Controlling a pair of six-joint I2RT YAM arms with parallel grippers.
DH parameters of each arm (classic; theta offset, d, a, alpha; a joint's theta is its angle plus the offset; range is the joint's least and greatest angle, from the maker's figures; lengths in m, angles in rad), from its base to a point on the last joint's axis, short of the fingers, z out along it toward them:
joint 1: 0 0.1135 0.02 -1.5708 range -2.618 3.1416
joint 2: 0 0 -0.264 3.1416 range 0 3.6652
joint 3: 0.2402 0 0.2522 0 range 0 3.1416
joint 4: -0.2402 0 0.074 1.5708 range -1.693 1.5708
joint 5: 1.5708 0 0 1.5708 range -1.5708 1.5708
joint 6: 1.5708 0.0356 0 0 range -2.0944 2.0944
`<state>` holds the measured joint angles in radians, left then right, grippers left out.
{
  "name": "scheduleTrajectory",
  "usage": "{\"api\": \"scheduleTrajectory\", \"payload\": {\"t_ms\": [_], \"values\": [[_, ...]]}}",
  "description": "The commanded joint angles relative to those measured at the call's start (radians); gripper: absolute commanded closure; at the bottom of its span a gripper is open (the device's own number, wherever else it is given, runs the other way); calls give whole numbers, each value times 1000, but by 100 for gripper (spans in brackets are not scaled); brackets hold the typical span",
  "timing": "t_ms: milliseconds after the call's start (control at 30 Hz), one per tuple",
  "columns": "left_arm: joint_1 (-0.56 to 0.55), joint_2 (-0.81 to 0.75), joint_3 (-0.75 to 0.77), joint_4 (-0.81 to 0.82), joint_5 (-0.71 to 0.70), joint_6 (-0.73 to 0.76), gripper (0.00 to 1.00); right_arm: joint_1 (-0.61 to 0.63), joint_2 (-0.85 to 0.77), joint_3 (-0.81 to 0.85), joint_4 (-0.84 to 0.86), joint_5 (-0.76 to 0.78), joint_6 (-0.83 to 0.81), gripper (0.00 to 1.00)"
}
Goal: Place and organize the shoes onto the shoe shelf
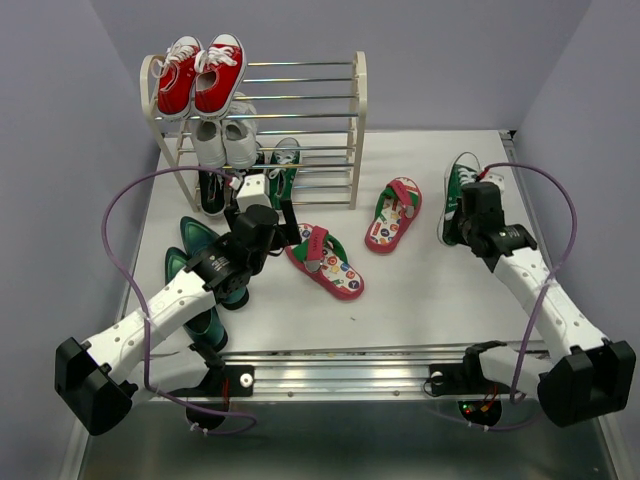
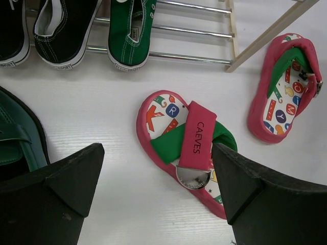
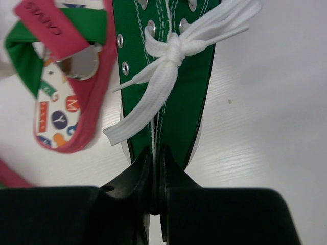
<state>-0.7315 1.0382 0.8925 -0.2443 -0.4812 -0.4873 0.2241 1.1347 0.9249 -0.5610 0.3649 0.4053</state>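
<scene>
My right gripper will carry the sneaker to the empty rods of the bottom level beside its mate and release it, as they lie to the gripper's left in the top view.
The shoe shelf (image 1: 358, 120) stands at the back left, and one green sneaker (image 1: 284, 165) sits on its bottom tier; it also shows in the left wrist view (image 2: 130, 35). My left gripper (image 1: 287, 222) is open and empty, its jaws spread above one red-pink flip-flop (image 2: 176, 138) lying on the table (image 1: 326, 262). The second flip-flop (image 1: 393, 214) lies to the right (image 2: 283, 87). My right gripper (image 3: 157, 171) is shut on the rear fabric of the other green sneaker (image 3: 179, 102) at the table's right (image 1: 458, 190). Two teal loafers (image 1: 195, 250) lie at the left.
Red sneakers (image 1: 200, 78) sit on the shelf's top tier, white sneakers (image 1: 225, 140) below them, and black sneakers (image 2: 61, 30) on the bottom tier beside the green one. The second flip-flop lies close to the left of the held sneaker (image 3: 66, 92).
</scene>
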Motion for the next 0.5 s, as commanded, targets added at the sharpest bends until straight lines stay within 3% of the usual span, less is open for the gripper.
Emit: {"api": "scheduleTrajectory", "payload": {"t_ms": [0, 200, 300, 467], "values": [[3, -13, 17, 11, -43, -19, 1, 12, -73, 106, -61, -216, -65, 99], [1, -17, 17, 8, -68, -25, 1, 30, -196, 123, -145, -697, -117, 99], [3, -9, 23, 20, -69, -17, 1, 55, -194, 103, -181, -851, -131, 99], [3, 3, 37, 17, -89, -19, 1, 200, -156, 94, -188, -873, -126, 99]]}}
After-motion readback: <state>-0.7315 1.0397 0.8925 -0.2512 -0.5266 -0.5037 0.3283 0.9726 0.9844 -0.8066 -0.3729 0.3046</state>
